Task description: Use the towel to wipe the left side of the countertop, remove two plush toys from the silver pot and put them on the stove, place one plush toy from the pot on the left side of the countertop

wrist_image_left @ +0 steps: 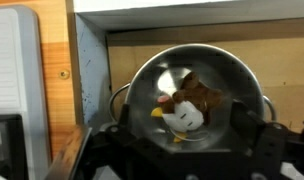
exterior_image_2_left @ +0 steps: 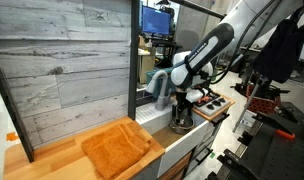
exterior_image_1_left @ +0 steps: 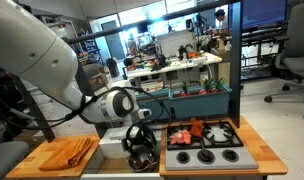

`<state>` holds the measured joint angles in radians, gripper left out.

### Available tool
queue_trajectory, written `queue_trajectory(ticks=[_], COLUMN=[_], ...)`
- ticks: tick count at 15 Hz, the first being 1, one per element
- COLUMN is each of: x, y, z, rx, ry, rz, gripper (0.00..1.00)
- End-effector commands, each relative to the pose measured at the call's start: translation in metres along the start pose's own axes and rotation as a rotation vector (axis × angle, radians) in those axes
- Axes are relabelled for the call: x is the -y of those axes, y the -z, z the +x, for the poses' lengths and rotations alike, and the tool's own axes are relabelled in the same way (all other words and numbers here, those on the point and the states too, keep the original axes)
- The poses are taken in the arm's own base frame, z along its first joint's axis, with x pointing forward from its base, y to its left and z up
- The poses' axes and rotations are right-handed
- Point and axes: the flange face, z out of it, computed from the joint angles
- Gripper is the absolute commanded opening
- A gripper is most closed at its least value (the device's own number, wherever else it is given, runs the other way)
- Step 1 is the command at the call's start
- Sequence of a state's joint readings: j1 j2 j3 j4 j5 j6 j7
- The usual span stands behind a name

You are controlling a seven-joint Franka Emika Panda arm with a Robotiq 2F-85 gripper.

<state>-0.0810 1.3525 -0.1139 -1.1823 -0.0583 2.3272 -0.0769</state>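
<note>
The brown and white plush toy [wrist_image_left: 197, 98] lies deep inside the silver pot, below my fingers. I will move my open gripper down past the silver pot's rim and around the toy next.
The silver pot [wrist_image_left: 142, 80] fills the wrist view. A brown and white plush toy [wrist_image_left: 197, 98] with a yellow beak lies inside it. My gripper [wrist_image_left: 189, 137] hangs right above the pot, open, one dark finger on each side of the toy and nothing gripped between them. In both exterior views the gripper [exterior_image_1_left: 140, 138] [exterior_image_2_left: 182, 108] hovers over the pot [exterior_image_1_left: 142, 158] [exterior_image_2_left: 181, 124], between countertop and stove. The orange-tan towel [exterior_image_1_left: 67, 152] [exterior_image_2_left: 117, 150] lies folded on the left countertop [exterior_image_1_left: 37, 165] [exterior_image_2_left: 52, 160]. Red-orange plush toys [exterior_image_1_left: 192, 130] lie on the stove [exterior_image_1_left: 207, 160].
A grey plank wall [exterior_image_2_left: 62, 70] rises behind the countertop. The pot sits in a recess with a grey side wall [wrist_image_left: 90, 75] and a wooden wall [wrist_image_left: 192, 35]. My arm [exterior_image_1_left: 42, 55] comes in from the left. Office desks [exterior_image_1_left: 182, 70] stand beyond.
</note>
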Motion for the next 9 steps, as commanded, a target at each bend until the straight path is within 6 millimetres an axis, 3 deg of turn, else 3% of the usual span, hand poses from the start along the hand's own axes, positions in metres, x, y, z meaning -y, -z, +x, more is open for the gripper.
queue_trajectory(ticks=[1, 4, 9], x=[0.004, 0.011, 0.019], y=[-0.017, -0.022, -0.023], z=[0.012, 0.016, 0.022], rx=[0.011, 0.012, -0.009], ry=[-0.005, 0.01, 0.018], rz=[-0.014, -0.013, -0.013], gripper=[0.79, 0.49, 0.12])
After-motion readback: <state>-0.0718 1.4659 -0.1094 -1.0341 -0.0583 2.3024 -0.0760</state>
